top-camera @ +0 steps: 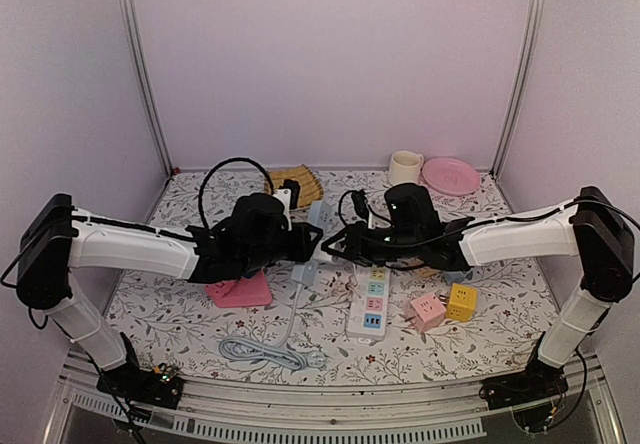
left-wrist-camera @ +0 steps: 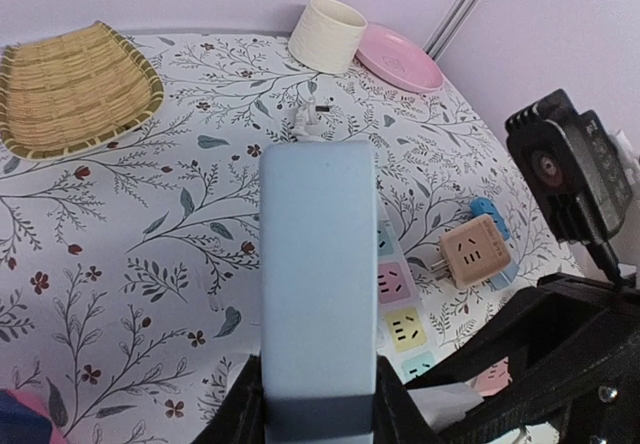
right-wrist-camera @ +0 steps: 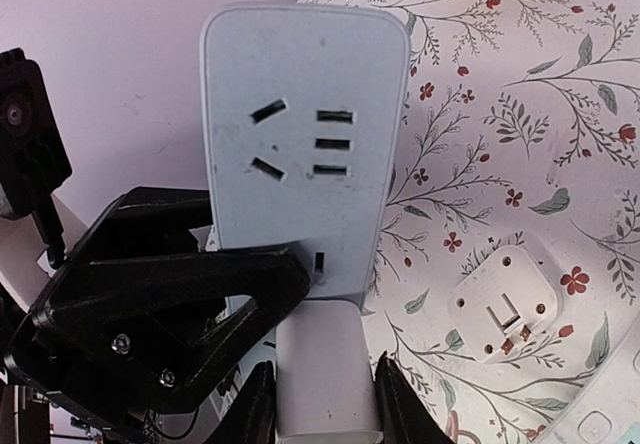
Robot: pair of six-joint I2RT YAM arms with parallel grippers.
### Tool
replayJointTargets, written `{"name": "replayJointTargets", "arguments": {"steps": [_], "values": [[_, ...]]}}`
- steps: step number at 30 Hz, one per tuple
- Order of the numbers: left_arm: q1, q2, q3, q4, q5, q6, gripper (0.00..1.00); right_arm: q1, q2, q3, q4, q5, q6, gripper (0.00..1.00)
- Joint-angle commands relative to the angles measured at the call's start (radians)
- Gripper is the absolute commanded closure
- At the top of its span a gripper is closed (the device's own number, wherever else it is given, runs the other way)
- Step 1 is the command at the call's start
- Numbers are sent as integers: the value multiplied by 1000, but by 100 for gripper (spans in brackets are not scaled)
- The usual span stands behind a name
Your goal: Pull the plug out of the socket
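The robot should next move its left gripper down and to the left in the top view and let go of the power strip on the clear tabletop, which is below it in that direction.
A slim grey-blue power strip point(left-wrist-camera: 318, 264) is lifted off the table, and my left gripper point(left-wrist-camera: 318, 404) is shut on its middle. In the right wrist view its outlet face point(right-wrist-camera: 300, 164) is turned to the camera. A white plug point(right-wrist-camera: 320, 364) sits against its lower end, with my right gripper point(right-wrist-camera: 322, 404) shut on it, a finger tight on each side. From above, both grippers point(top-camera: 300, 244) point(top-camera: 335, 244) meet at mid-table. The socket point(top-camera: 372, 304), a long white strip with pastel outlets point(left-wrist-camera: 395, 294), lies flat below them.
The grey strip's cable point(top-camera: 265, 352) is coiled at the front. Pink point(top-camera: 427, 311) and yellow point(top-camera: 461, 301) cube adapters lie right of the socket. A white adapter point(right-wrist-camera: 500, 309) lies prongs up. A woven basket point(top-camera: 295, 182), cup point(top-camera: 404, 167) and pink plate point(top-camera: 451, 174) stand at the back.
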State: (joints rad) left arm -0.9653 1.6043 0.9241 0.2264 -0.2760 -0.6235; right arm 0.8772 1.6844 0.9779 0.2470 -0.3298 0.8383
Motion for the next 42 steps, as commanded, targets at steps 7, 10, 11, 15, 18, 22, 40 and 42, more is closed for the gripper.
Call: {"name": "replayJointTargets", "arguments": {"steps": [7,10,11,15,18,22,40,42], "values": [[-3,-25,-46,-8,-217,52,100,17,-16,30,-10,-17,-25,95],[6,-16,-60,-23,-246,70,100,18,-27,30,-17,-14,-30,96],[11,-14,-66,-26,-247,70,100,16,-28,31,-20,-14,-31,96],[36,-5,-91,-27,-237,74,100,17,-35,33,-27,-14,-36,96],[48,11,-98,-27,-230,82,100,16,-38,32,-31,-15,-37,96],[74,20,-123,-2,-187,82,100,14,-42,31,-40,-23,-43,96],[104,24,-130,-4,-167,109,100,-8,-3,47,-40,-134,-43,96],[97,32,-115,-19,-186,114,100,-1,3,55,-42,-132,-44,96]]}}
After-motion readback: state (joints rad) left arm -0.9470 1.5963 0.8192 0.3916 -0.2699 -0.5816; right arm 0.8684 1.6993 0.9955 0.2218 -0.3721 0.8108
